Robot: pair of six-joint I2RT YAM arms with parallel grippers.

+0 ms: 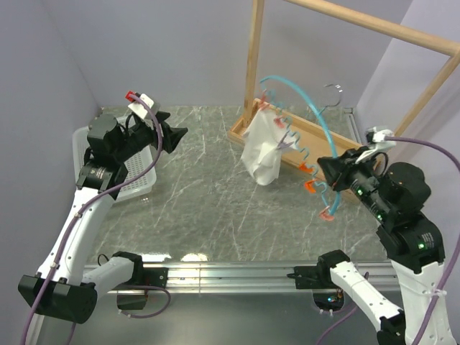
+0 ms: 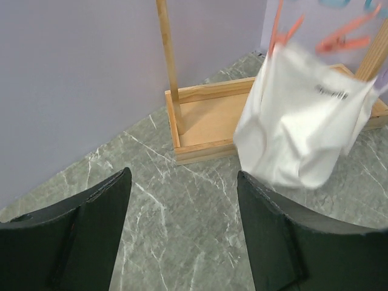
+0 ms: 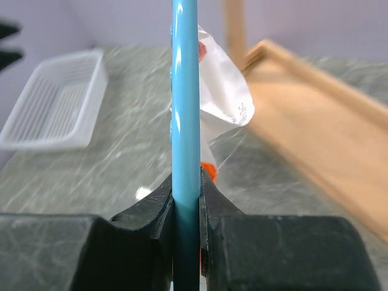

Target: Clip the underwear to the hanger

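Note:
I need to raise the hanger (image 1: 309, 108) in my right gripper outward next. Its free metal hook should go over the rack's wooden top bar (image 1: 365, 21), which is above and outward, and then I will release.
The teal-blue hanger (image 1: 309, 108) arches in the air over the wooden rack base, its metal hook (image 1: 334, 92) free. My right gripper (image 1: 332, 171) is shut on the hanger's lower right end; the right wrist view shows the blue bar (image 3: 185, 121) pinched between the fingers. The white underwear (image 1: 263, 147) hangs from orange-red clips (image 1: 282, 133) near the hanger's left end, its lower edge near the table. It also shows in the left wrist view (image 2: 303, 121). My left gripper (image 1: 171, 135) is open and empty, well left of the underwear.
A white perforated basket (image 1: 136, 180) lies at the left under the left arm, also in the right wrist view (image 3: 54, 109). The wooden rack frame (image 1: 253, 65) and its tray base (image 1: 316, 154) stand at the back right. Grey walls close in behind and at both sides.

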